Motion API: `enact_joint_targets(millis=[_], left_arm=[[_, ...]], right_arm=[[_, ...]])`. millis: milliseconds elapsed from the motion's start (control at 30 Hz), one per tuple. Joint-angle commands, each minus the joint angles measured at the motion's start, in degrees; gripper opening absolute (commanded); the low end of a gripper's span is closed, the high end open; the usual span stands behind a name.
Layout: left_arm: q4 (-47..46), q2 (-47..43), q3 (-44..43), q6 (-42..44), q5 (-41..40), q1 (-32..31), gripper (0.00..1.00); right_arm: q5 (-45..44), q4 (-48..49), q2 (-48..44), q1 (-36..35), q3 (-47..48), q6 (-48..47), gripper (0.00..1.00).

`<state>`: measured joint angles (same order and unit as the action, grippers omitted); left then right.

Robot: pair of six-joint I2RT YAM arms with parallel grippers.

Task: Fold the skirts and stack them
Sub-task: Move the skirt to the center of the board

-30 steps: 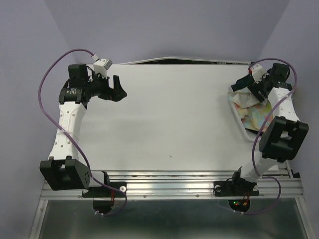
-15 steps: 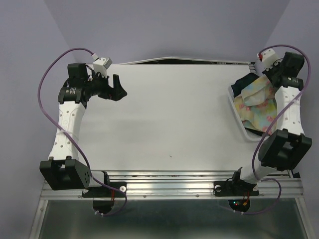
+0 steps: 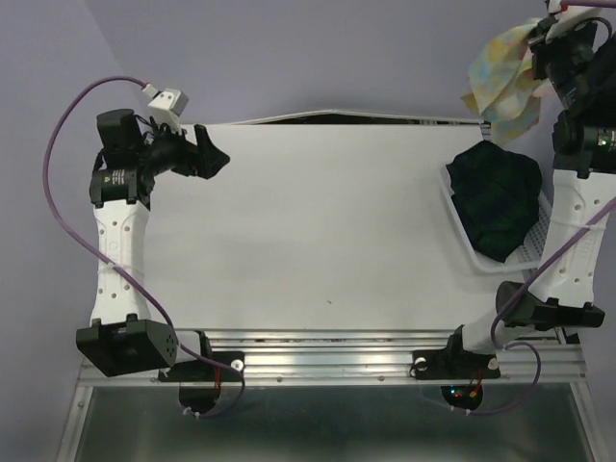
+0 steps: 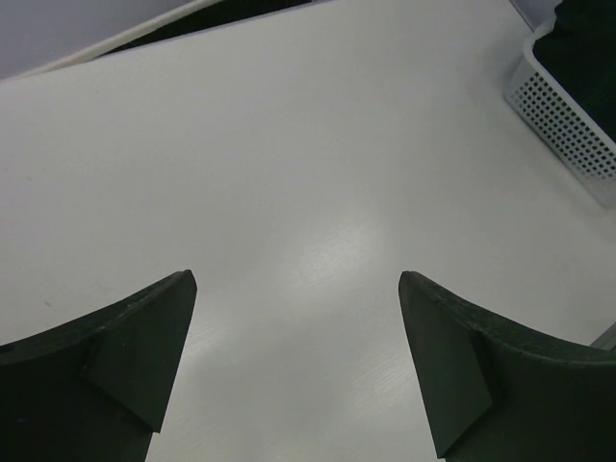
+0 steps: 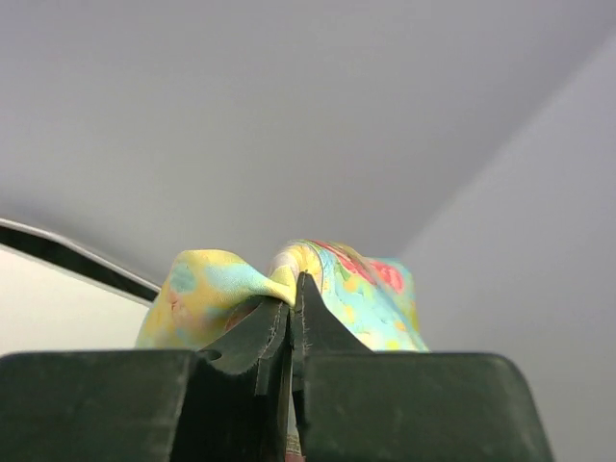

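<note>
The robot's right gripper should next carry the skirt down and to the left in the top view and release it there, because the table's empty middle is there.
The pale yellow flowered skirt (image 3: pixel 503 82) hangs in the air at the far right, high above the basket, pinched at its top by my right gripper (image 3: pixel 537 37). In the right wrist view the gripper (image 5: pixel 293 285) is shut on a fold of that skirt (image 5: pixel 217 287), which bulges over both fingertips. The dark green-and-navy plaid skirt (image 3: pixel 497 197) lies crumpled in the white mesh basket (image 3: pixel 464 239). My left gripper (image 3: pixel 218 155) hovers over the table's far left corner, open and holding nothing (image 4: pixel 298 289).
The white table (image 3: pixel 327 231) spreads between the arms. The basket's mesh wall (image 4: pixel 570 127) shows at the right of the left wrist view, with the plaid skirt (image 4: pixel 589 38) inside. Lilac walls close in behind and on both sides.
My right gripper shut on the flowered skirt in the basket and lifted it high, uncovering the plaid skirt. The left arm rose and shifted slightly left, still open.
</note>
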<state>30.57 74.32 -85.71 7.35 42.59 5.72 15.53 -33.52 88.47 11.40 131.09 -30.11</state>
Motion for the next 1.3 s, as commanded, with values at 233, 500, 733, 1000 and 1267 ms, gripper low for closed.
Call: enact_joint_targets(millis=[233, 500, 733, 1000, 1267], left_arm=[[-3.94, 2.76, -5.61, -4.81, 10.24, 9.84, 0.99], [-0.87, 2.84, 0.10, 1.60, 4.97, 10.02, 0.99], [-1.12, -0.05, 5.37, 6.62, 5.74, 10.02, 0.98], [-5.95, -2.61, 9.69, 3.81, 8.74, 10.02, 0.98], [-8.24, -2.08, 10.03, 2.58, 9.27, 10.02, 0.97]], right_arm=[[11.90, 6.63, 2.94, -29.48, -11.79, 6.57, 0.01], [4.77, 16.29, 5.83, -49.44, -43.27, 15.39, 0.01], [5.22, 18.04, 8.57, -50.16, -38.20, 29.13, 0.01], [0.82, 15.42, -0.39, -50.16, -32.92, 29.93, 0.01], [-22.27, 8.91, -6.63, -50.16, -30.10, 25.99, 0.01]])
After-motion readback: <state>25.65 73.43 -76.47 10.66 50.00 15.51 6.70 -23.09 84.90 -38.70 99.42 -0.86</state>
